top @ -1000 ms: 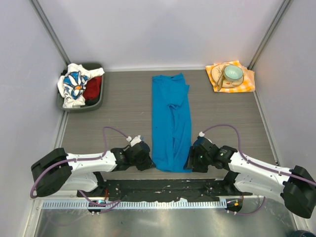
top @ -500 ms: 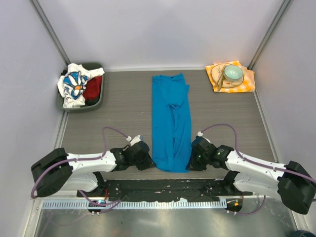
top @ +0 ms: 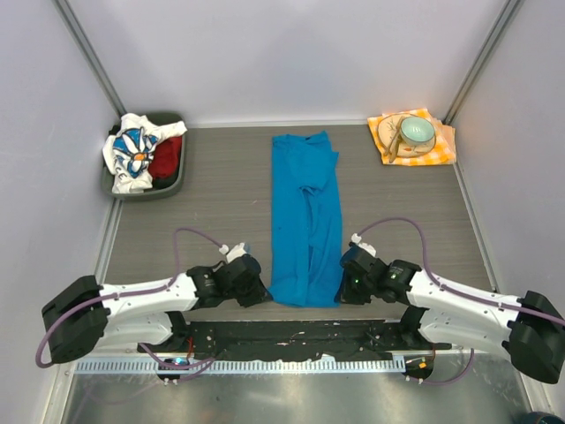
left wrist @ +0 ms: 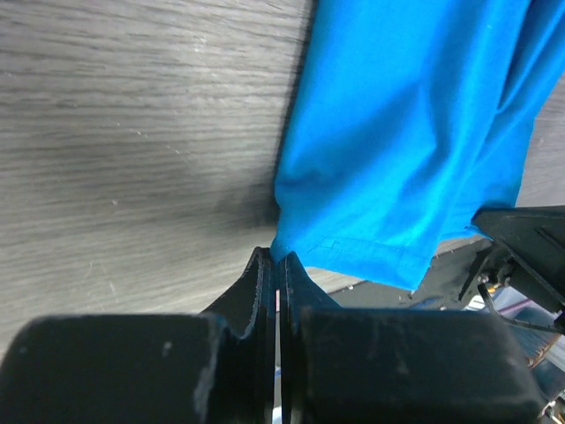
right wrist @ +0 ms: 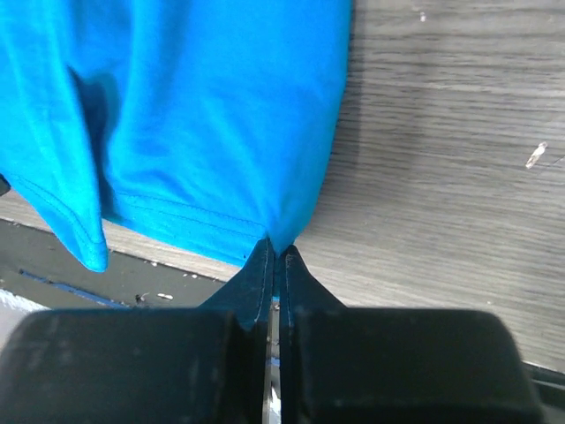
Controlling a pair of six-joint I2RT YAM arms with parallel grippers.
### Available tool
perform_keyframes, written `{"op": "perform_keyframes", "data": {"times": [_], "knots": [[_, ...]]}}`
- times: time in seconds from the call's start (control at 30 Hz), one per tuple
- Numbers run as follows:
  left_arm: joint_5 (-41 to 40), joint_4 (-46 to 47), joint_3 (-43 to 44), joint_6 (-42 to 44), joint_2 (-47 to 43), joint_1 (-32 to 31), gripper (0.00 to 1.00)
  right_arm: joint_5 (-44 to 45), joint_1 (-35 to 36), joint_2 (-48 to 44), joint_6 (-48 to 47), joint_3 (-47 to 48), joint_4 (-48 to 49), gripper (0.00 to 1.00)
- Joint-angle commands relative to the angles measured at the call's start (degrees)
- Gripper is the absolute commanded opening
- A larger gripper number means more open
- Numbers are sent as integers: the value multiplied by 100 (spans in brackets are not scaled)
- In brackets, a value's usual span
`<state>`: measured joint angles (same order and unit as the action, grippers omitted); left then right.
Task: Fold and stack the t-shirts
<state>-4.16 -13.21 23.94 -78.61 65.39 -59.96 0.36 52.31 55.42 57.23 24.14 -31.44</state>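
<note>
My right gripper is about to carry the t-shirt's hem corner up and outward, then down onto the t-shirt's far half and release it, since the blue t-shirt point(top: 305, 216) is still a long strip.
A bright blue t-shirt point(top: 305, 216) lies folded into a long narrow strip down the middle of the table. My left gripper point(top: 261, 296) is shut on the shirt's near left hem corner point(left wrist: 284, 250). My right gripper point(top: 342, 287) is shut on its near right hem corner point(right wrist: 278, 240). Both corners are pinched at the fingertips and lifted slightly off the wood. The daisy-print white t-shirt point(top: 131, 152) and the red t-shirt point(top: 166, 158) sit bunched in a bin at the far left.
The dark green bin point(top: 176, 184) stands at the back left. An orange checked napkin point(top: 444, 146) with a plate and a pale green bowl point(top: 417, 132) lies at the back right. A black mat point(top: 291, 336) runs along the near edge, between the arm bases.
The right gripper moved in onto the shirt's near right corner and shut on it. The left gripper stayed shut on its corner and drew slightly to the left.
</note>
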Motion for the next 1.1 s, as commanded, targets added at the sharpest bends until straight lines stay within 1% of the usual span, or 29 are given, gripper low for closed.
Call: {"op": "perform_keyframes", "data": {"times": [0.0,0.13,0.37,0.63,0.73,0.8,0.83,0.9,0.93,1.07], "knots": [[-366,-708,136,73,-500,-112,0,613,209,-268,16,494,-520,1],[-462,-955,505,275,-632,-112,0,860,419,-154,-19,951,-653,1],[-788,-1447,1551,872,-238,-86,0,1448,464,276,-353,1760,-750,1],[-718,-1676,2781,1559,369,406,0,2012,368,1023,-897,2770,-697,1],[-586,-1658,3133,1761,623,599,0,2170,43,1199,-1178,3043,-644,1],[-454,-1597,3344,1892,738,784,0,2021,-264,1226,-1311,3149,-583,1],[-445,-1597,3414,1937,852,845,0,1968,-588,1234,-1433,3193,-452,1],[-401,-1571,3634,2085,958,1012,0,1785,-897,1278,-1548,3228,-337,1],[-384,-1570,3704,2130,1106,1074,0,1722,-1203,1374,-1618,3281,-258,1],[-243,-1492,4056,2288,1476,1408,0,1476,-1645,1751,-1812,3457,-3,1]]}}
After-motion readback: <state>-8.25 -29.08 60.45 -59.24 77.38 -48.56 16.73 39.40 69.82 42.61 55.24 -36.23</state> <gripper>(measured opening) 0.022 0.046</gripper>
